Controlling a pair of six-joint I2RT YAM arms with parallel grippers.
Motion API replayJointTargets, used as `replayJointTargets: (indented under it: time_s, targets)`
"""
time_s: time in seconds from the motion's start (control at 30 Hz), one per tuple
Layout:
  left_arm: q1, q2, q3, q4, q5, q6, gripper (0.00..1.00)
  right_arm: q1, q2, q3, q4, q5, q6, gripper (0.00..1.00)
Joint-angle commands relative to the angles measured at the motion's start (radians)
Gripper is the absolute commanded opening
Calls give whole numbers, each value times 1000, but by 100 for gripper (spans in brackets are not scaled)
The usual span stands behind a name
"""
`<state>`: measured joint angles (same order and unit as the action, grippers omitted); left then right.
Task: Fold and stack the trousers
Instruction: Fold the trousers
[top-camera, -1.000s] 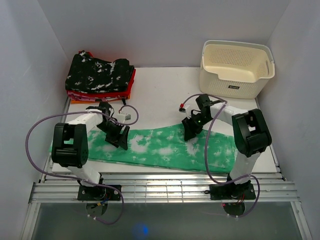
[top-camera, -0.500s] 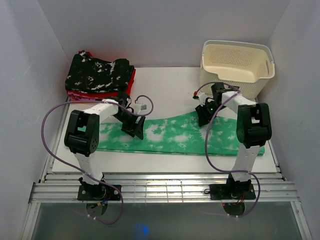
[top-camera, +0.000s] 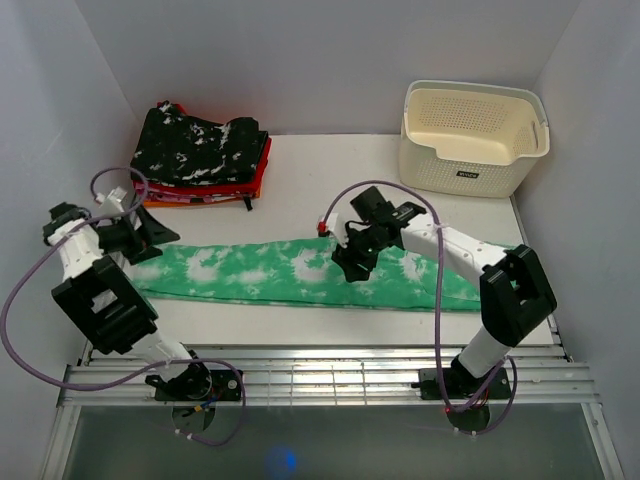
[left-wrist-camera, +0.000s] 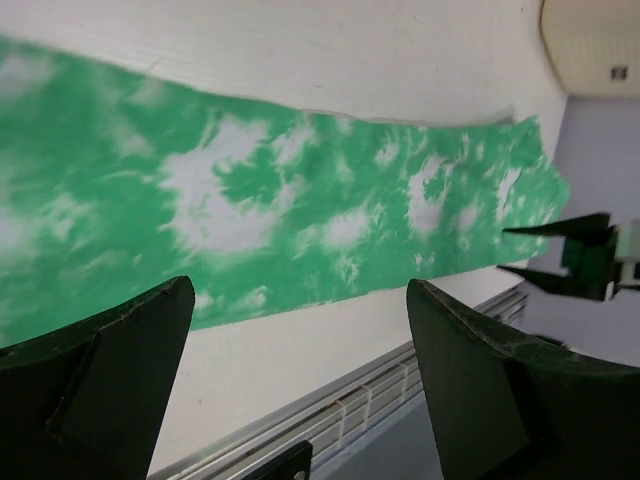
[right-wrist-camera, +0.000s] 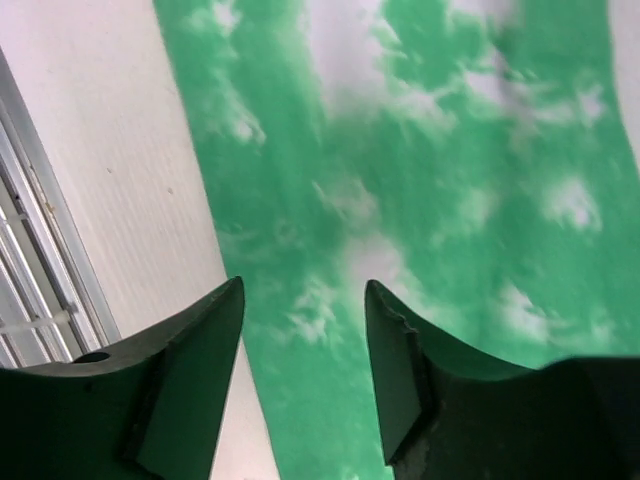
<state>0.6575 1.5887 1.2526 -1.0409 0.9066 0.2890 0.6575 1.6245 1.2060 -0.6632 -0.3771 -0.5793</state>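
Observation:
My left gripper turns and moves down and back onto the near corner of the trousers' end next, as that corner lies nearer the bar than my fingers.
The green tie-dye trousers (top-camera: 300, 273) lie flat in a long strip across the white table, from the far left to the right. My left gripper (top-camera: 150, 235) is open and empty, just above the strip's left end. The left wrist view shows the strip (left-wrist-camera: 250, 200) stretching away between my open fingers (left-wrist-camera: 110, 370). My right gripper (top-camera: 348, 262) is open and empty over the middle of the strip, a little above the cloth. The right wrist view shows the green cloth (right-wrist-camera: 400, 200) below and between its fingers (right-wrist-camera: 400, 350).
A stack of folded clothes, black white-speckled on top of red and orange (top-camera: 200, 150), sits at the back left. A cream laundry basket (top-camera: 470, 135) stands at the back right. The metal rail of the near table edge (top-camera: 330, 375) runs along the front.
The trousers stayed in a long flat strip, but shifted back and to the right. My left gripper swung out to the far left end and my right gripper moved left to the middle; both are off the cloth.

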Motion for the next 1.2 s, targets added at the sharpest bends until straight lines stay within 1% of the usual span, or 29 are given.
replayJointTargets:
  time_s: [0.0,0.07,0.1,0.23,0.27,0.3,0.37,0.4,0.43,0.5,0.53,0.6,0.67,0.73,0.8,0.87,1.03,1.17]
  targets:
    - [183,106,11,-162,106,98,98,83,52,30,86,29,94,55]
    - [253,138,4,-166,112,110,98,115,112,53,112,32,107,51]
    - [264,139,-4,-153,101,105,98,141,132,55,122,41,116,48]
    - [274,97,-44,-30,35,70,98,149,227,41,139,70,130,41]
    - [274,87,-53,-4,16,41,98,148,245,17,143,82,130,40]
    - [274,71,-74,25,-32,27,98,140,250,3,158,98,128,39]
    - [274,63,-96,85,-84,12,92,133,259,-31,177,115,122,34]
    - [274,60,-119,108,-133,-10,90,122,262,-60,188,131,118,28]
    - [274,54,-128,143,-155,-14,86,116,265,-72,195,139,115,25]
    - [274,47,-145,180,-202,-40,81,99,268,-103,205,155,104,19]
    - [274,42,-153,206,-236,-48,77,93,268,-108,208,155,102,13]
    - [274,40,-156,226,-276,-59,74,79,258,-118,205,156,101,8]
    - [274,42,-156,237,-305,-65,75,73,250,-123,198,159,98,8]
    - [274,42,-153,246,-316,-67,79,67,245,-128,188,152,96,8]
    - [275,47,-153,265,-356,-80,83,67,236,-131,178,144,95,8]
    - [274,57,-151,275,-412,-99,84,65,229,-134,172,141,95,8]
    - [275,99,-163,272,-434,-105,84,65,219,-108,146,99,116,8]
    - [275,146,-180,278,-413,-117,79,59,209,-47,110,67,130,10]
